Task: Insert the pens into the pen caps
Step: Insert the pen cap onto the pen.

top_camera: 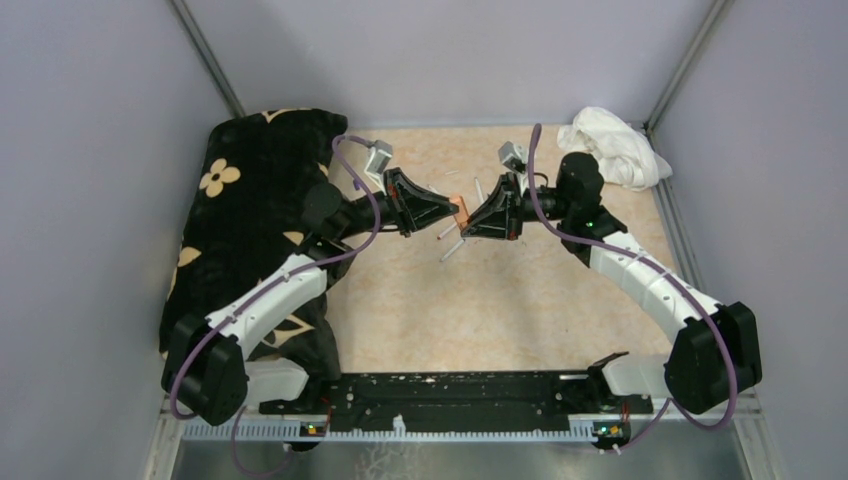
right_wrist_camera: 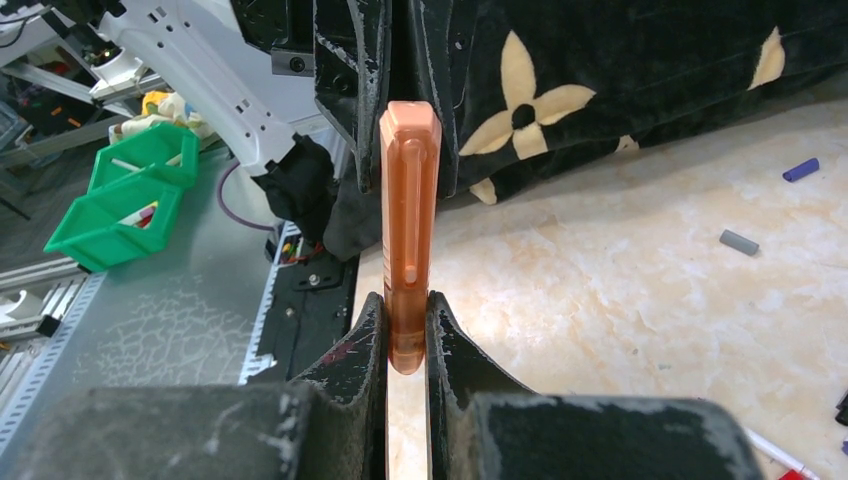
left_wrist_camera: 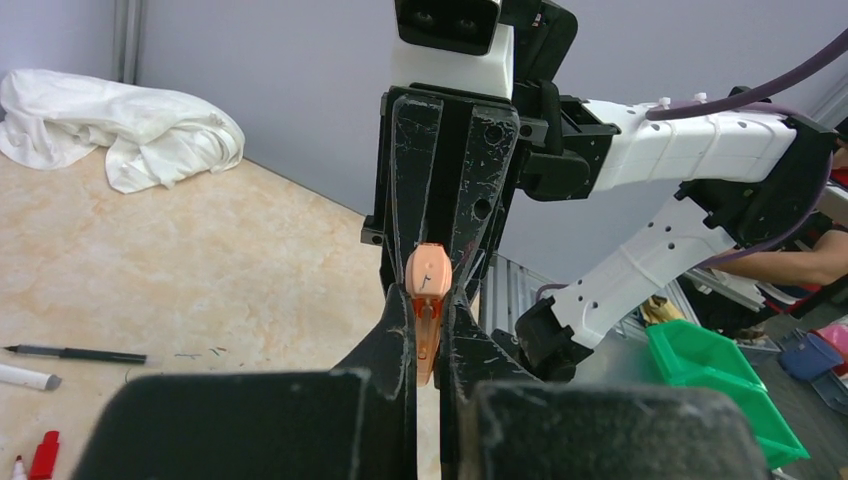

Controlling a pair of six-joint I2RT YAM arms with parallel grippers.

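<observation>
Next, the right gripper moves down, toward the right in the top view, and releases the highlighter (right_wrist_camera: 408, 220), as bare tabletop lies below it on that side.
An orange highlighter (right_wrist_camera: 408, 220) with a clip hangs above the table, held at both ends. My right gripper (right_wrist_camera: 407, 325) is shut on its rounded near end. My left gripper (left_wrist_camera: 428, 320) is shut on the other end, where translucent orange (left_wrist_camera: 427, 335) shows between the fingers. From above, the left gripper (top_camera: 452, 211) and right gripper (top_camera: 474, 216) meet tip to tip over the middle of the table. I cannot tell where cap meets barrel. On the table lie a purple cap (right_wrist_camera: 801, 169), a grey cap (right_wrist_camera: 738, 241), a black pen (left_wrist_camera: 75, 353) and a white pen (left_wrist_camera: 28, 377).
A black cloth with cream flowers (top_camera: 255, 220) covers the table's left side. A white rag (top_camera: 612, 145) lies bunched at the back right corner. A red pen or cap (left_wrist_camera: 42, 455) and thin white pens (top_camera: 452, 245) lie below the grippers. Green bins (right_wrist_camera: 130, 190) stand off the table.
</observation>
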